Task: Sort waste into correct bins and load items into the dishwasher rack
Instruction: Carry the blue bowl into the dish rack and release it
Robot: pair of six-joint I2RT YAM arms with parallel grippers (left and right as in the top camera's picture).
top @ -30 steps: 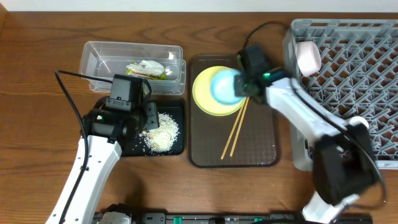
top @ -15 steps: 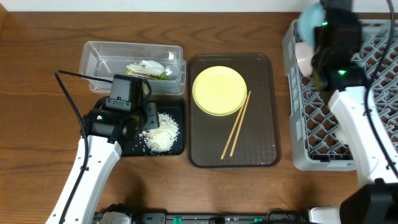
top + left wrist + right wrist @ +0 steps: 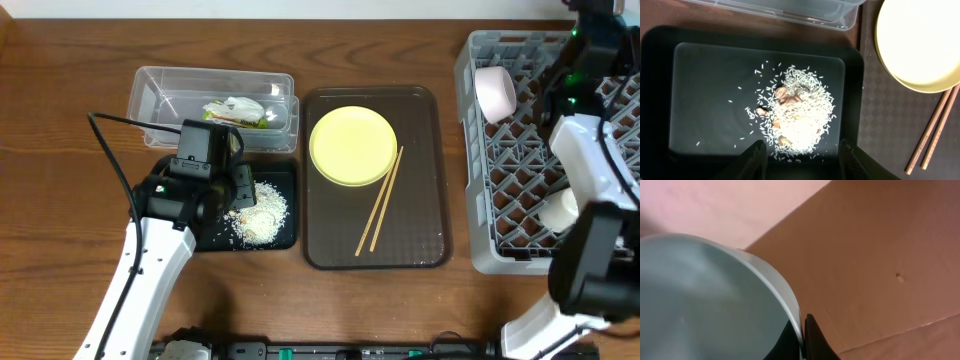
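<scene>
My right gripper lowers to its left in the overhead view next and releases the rim of the light blue bowl. Empty slots beside the white-pink bowl lie below it that way.
My right gripper (image 3: 803, 337) is shut on the rim of the light blue bowl (image 3: 705, 300), high over the far right corner of the grey dishwasher rack (image 3: 500, 200). In the overhead view the gripper (image 3: 590, 25) is at the top edge and the bowl is out of view. The white-pink bowl (image 3: 495, 92) and the small white cup (image 3: 558, 208) sit in the rack. My left gripper (image 3: 802, 155) is open over the rice scraps (image 3: 800, 117) in the black tray (image 3: 705, 75). The wrapper (image 3: 237, 110) lies in the clear tub (image 3: 160, 95).
The yellow plate (image 3: 352, 146) and the wooden chopsticks (image 3: 380, 205) lie on the brown serving tray (image 3: 420, 240) between the bins and the rack. The plate (image 3: 920, 45) and chopsticks (image 3: 932, 132) also show in the left wrist view.
My right arm lifted the blue bowl off the yellow plate and carried it right and back over the rack, out of the overhead view. The left arm has not moved.
</scene>
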